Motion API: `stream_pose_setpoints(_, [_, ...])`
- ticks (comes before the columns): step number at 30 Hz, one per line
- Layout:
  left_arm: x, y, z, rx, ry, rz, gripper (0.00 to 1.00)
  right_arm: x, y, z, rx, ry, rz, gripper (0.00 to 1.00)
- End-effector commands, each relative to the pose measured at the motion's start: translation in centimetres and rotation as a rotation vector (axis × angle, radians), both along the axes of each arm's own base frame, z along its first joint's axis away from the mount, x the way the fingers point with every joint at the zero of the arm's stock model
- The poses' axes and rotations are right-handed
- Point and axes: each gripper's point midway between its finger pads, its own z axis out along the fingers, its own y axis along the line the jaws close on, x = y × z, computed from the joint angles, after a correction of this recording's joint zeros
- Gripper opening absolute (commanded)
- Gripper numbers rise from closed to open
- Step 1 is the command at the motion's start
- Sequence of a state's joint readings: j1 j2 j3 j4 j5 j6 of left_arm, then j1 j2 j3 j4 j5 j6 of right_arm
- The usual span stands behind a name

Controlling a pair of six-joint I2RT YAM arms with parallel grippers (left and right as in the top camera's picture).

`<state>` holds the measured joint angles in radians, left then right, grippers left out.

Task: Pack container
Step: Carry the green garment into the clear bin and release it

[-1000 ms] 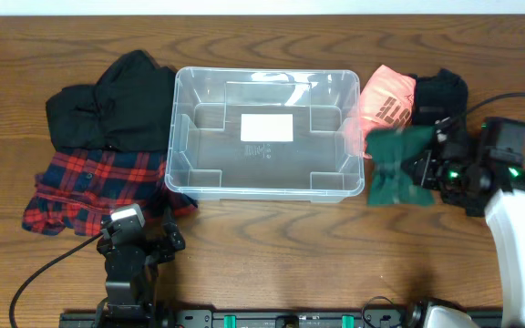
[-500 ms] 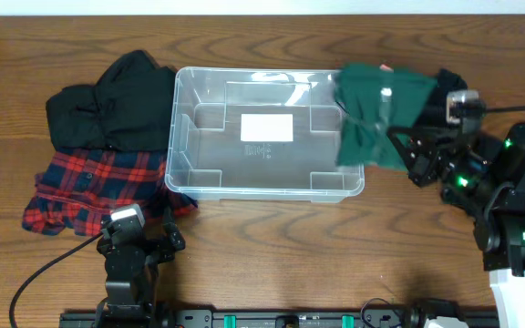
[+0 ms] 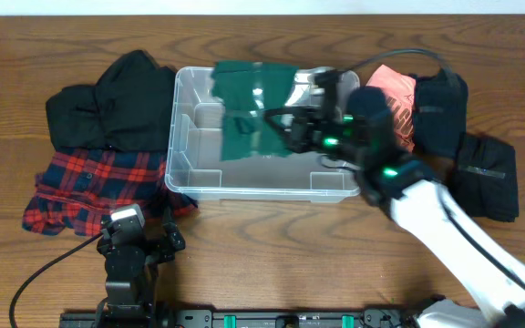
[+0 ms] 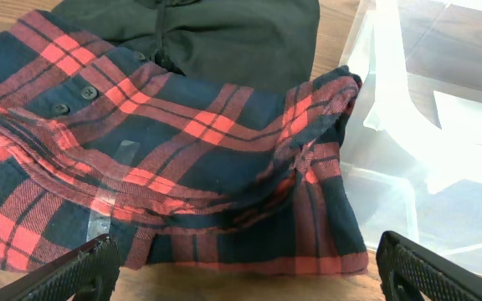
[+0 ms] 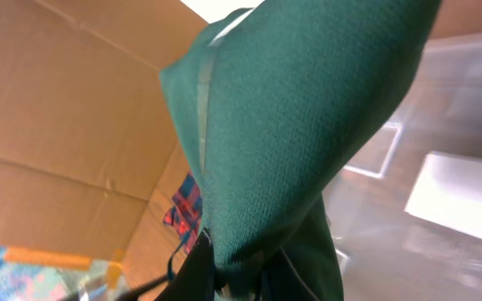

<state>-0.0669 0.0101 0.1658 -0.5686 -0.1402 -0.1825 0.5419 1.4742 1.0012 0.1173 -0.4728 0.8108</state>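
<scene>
My right gripper goes down and to the left in the overhead view next and releases the cloth. This is because the bin's bare base (image 3: 211, 144) lies below the gripper on that side.
The container (image 3: 185, 178) is a clear plastic bin in the middle of the table; its wall also shows in the left wrist view (image 4: 392, 75). My right gripper (image 3: 292, 128) is shut on a dark green cloth (image 3: 249, 109) and holds it over the bin's middle and back left. In the right wrist view the green cloth (image 5: 308, 125) covers the middle of the frame, with the bin's base (image 5: 458, 201) behind it. My left gripper (image 4: 245, 272) is open and empty at the table's front left, just in front of a red plaid shirt (image 4: 174, 159).
A black garment (image 3: 112, 105) and the red plaid shirt (image 3: 85, 187) lie left of the bin. A pink cloth (image 3: 395, 96) and black clothes (image 3: 472, 146) lie to its right.
My right arm has swung left with the green cloth, from the table right of the bin to over the bin's inside. The left arm has not moved.
</scene>
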Motion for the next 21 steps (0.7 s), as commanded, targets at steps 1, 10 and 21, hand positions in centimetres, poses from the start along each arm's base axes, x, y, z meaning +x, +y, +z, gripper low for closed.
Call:
stream_pose_setpoints(1, [0.0,0.2,-0.5,0.008,0.006,0.007,0.98,2.1,1.5,-2.8,0.062,0.13,-0.081,0.01])
stream_pose_setpoints(10, [0.0,0.2,-0.5,0.008,0.006,0.007,0.98,5.6,4.0,-9.7,0.127,0.206,-0.104,0.01])
stream_pose_setpoints(21, [0.0,0.2,-0.5,0.008,0.006,0.008,0.98,4.6,4.2,-6.0,0.056,-0.039,0.131,0.98])
